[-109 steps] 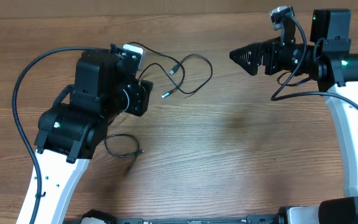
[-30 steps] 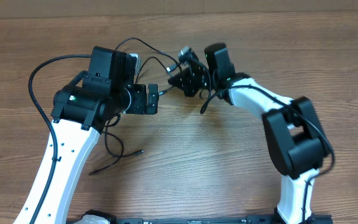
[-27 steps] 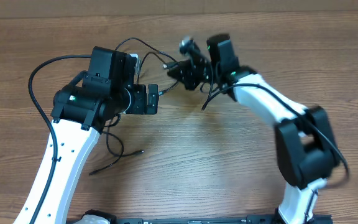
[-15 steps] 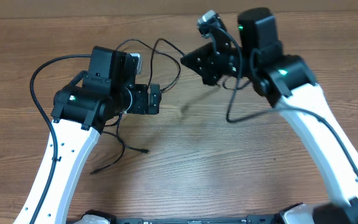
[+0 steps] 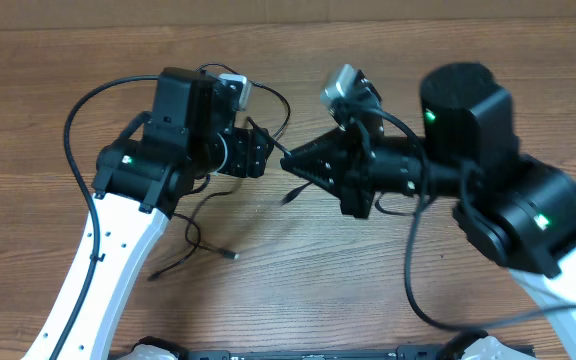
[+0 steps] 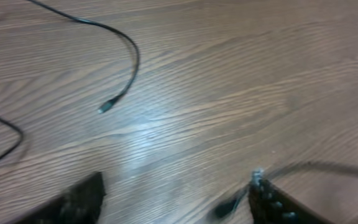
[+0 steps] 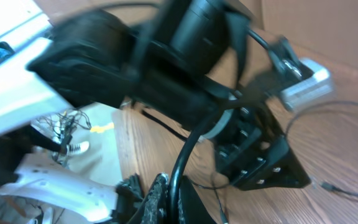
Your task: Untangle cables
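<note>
The right gripper will move away from the left gripper, to the right in the overhead view, and the black cable will slip out of its shut fingers before they open, because the left gripper is closing to hold the cable.
Several thin black cables lie around my left gripper [image 5: 263, 158]. One cable [image 5: 286, 108] loops behind it, and a plug [image 5: 288, 195] hangs below the two gripper tips. Another cable [image 5: 193, 235] trails across the table to a plug [image 5: 233, 257]. My right gripper [image 5: 293, 166] points left, almost tip to tip with the left one. In the right wrist view the right gripper [image 7: 173, 176] is shut on a black cable [image 7: 188, 146] that rises from between its fingers. The left gripper [image 6: 178, 186] stands open over bare wood, with a blurred cable end [image 6: 229, 205] beside its right finger [image 6: 278, 202].
The left arm's thick black lead [image 5: 73, 115] arcs out to the left. A loose cable [image 6: 132, 56] with a small plug [image 6: 104, 107] lies ahead of the left gripper. The table's back edge [image 5: 288, 22] runs along the top.
My right arm has swung up and left with the cable, bringing its tip up to the left gripper. The left arm has shifted slightly right. The cable loop between them has shrunk.
</note>
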Controlling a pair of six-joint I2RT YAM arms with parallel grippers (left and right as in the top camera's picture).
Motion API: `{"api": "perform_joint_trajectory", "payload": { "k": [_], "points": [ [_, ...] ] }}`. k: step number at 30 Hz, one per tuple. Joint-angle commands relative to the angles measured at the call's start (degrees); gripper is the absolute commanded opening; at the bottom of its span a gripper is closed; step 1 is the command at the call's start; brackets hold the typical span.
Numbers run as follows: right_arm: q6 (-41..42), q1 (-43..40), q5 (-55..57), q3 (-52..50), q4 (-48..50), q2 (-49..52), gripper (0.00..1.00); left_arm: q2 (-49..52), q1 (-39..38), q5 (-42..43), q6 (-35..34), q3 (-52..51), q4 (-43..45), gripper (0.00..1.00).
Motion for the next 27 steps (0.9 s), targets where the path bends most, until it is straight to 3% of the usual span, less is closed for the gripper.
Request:
{"api": "perform_joint_trajectory", "payload": {
  "k": [1,8,11,17,18,20,21,23,27],
  "points": [
    [2.36,0.33,-0.76,3.19,0.68,-2.14,0.04,1.88,-1.73,0.5,1.2,-0.28,0.28,0.04],
    [2.34,0.15,10.97,9.66,-0.74,-4.5,0.04,10.05,-1.92,-0.5,1.2,-0.31,-1.68,0.04],
    [1.9,0.15,19.52,13.27,-4.11,-5.38,0.04,13.77,-2.08,-0.2,1.2,-0.31,-1.77,0.04],
    [1.25,0.17,24.68,14.38,-13.42,-5.68,0.05,15.37,-2.08,5.46,1.2,-0.11,1.33,0.04],
    [1.22,0.17,24.7,14.38,-15.41,-5.42,0.17,14.88,-2.08,6.88,1.2,0.17,2.05,0.04],
    [0.83,0.15,24.72,14.38,-18.93,-4.66,0.73,13.6,-2.08,9.38,1.22,1.07,2.99,0.04],
    [-0.07,0.17,24.72,14.38,-20.13,-4.22,0.87,12.87,-2.08,10.19,1.25,1.77,3.13,0.04],
    [-1.75,0.15,24.76,14.38,-21.81,-3.17,1.0,11.23,-2.08,10.47,1.22,4.02,2.54,0.04],
    [-1.81,0.15,26.18,14.38,-22.43,-1.11,1.0,8.15,-2.08,10.4,2.21,12.04,-1.66,0.04]
  ]
}}
